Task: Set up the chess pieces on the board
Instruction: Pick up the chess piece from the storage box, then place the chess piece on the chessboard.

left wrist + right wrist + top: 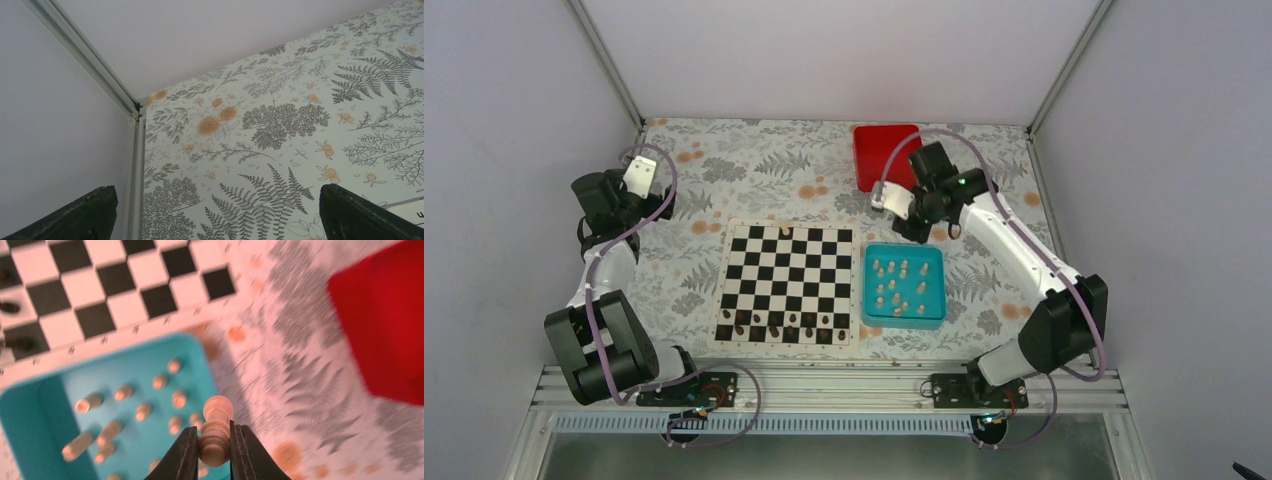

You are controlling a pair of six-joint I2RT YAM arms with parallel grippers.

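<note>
The right gripper crosses over left in the top view next. It then lowers onto the square beside the board's pale piece and releases, since that square is empty.
The checkered board (789, 272) lies at the table's middle and shows in the right wrist view (125, 280). One pale chess piece (784, 231) stands at its far edge. Several more pale pieces (900, 283) stand in the teal tray (904, 322), also seen in the right wrist view (142, 411). My right gripper (214, 440) is shut on a pale piece (216, 425) and holds it above the tray's far edge. My left gripper (220, 220) is open and empty, raised over the back left of the table (649, 200), well away from the board.
Dark brown pieces (774, 322) stand on the board's near rows. A red box (886, 155) lies at the back, just behind the right gripper, and shows in the right wrist view (387, 320). The cell's corner post (135, 115) is close to the left gripper.
</note>
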